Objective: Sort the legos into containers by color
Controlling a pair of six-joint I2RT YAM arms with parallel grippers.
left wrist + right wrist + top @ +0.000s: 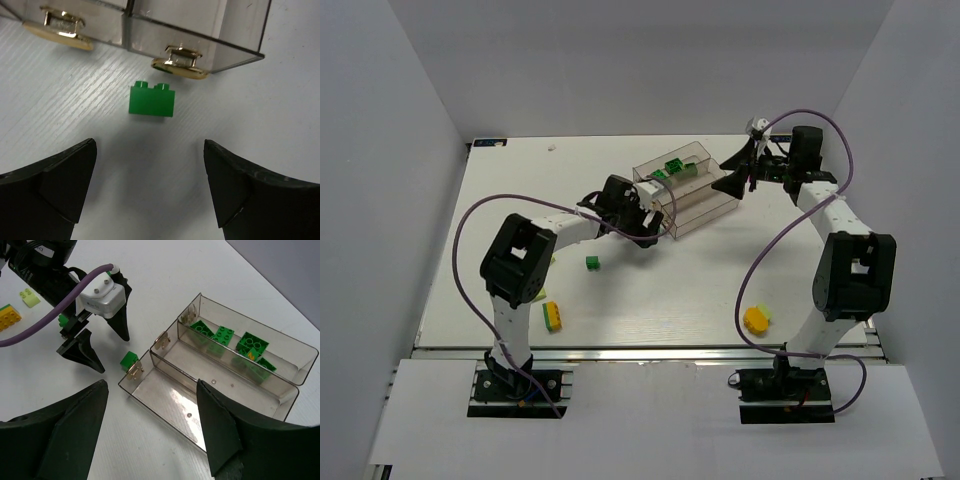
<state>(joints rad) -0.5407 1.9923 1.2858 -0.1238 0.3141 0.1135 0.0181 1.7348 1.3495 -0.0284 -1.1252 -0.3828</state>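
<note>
The left gripper moves toward the gold latch at the tray's end next, open fingers straddling the green lego, because it still lies just beyond them.
The containers (260, 322) are three clear brownish troughs joined into one tray (705, 218). The far trough holds several dark green legos (222, 335); the middle and near troughs show nothing inside. One green lego (151, 100) lies on the table just outside the tray's end (200, 40), beside a gold latch. My left gripper (149, 165) is open, a little short of that brick (129, 360), touching nothing. Also open and empty, my right gripper (150, 390) hovers over the near trough. In the top view the left gripper (648, 228) and right gripper (732, 185) flank the tray.
Loose on the table are a green brick (592, 263), a stacked yellow, orange and green piece (552, 316) at the front left, and an orange-yellow piece (756, 319) near the right arm's base. A pale yellow-green brick (29, 297) lies beyond the left arm.
</note>
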